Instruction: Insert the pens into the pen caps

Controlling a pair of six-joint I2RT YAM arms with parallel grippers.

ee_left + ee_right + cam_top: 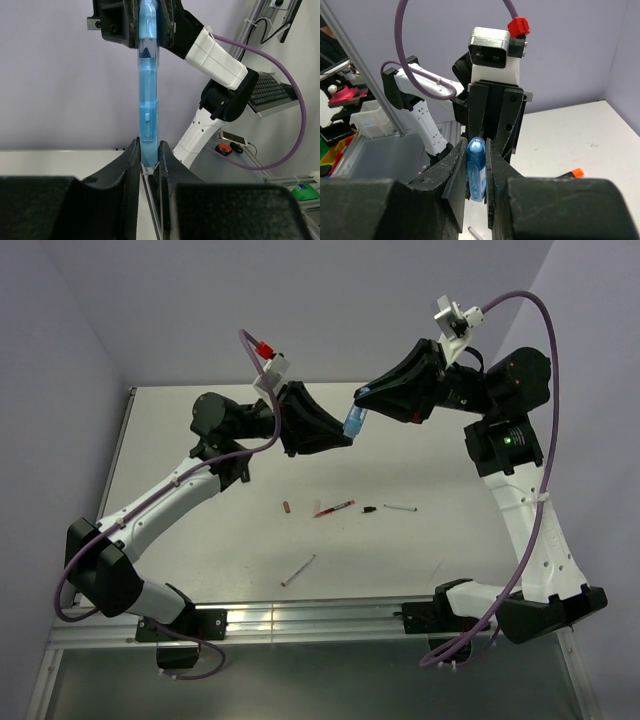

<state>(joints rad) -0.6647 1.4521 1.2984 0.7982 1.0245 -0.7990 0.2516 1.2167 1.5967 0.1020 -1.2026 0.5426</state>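
Observation:
The light-blue cap covers the light-blue marker's dark tip. I will move my left gripper left in the top view and down beside the orange marker to release.
Both grippers meet in the air above the table's far middle. My left gripper [347,441] [148,151] is shut on the lower end of the light-blue marker [355,423] [148,100]. My right gripper [363,396] [476,167] is shut on the light-blue cap [476,170] at the marker's other end. The marker's dark tip [145,51] shows inside translucent blue close to the right fingers. On the table lie a dark red cap [287,507], a red pen [333,508], a black cap [369,509], a white pen [400,507] and a grey pen [298,570].
An orange marker end [576,173] shows on the table in the right wrist view. The table's near edge is a metal rail [300,620]. Purple cables loop from both arms. Purple walls close in the back and the sides.

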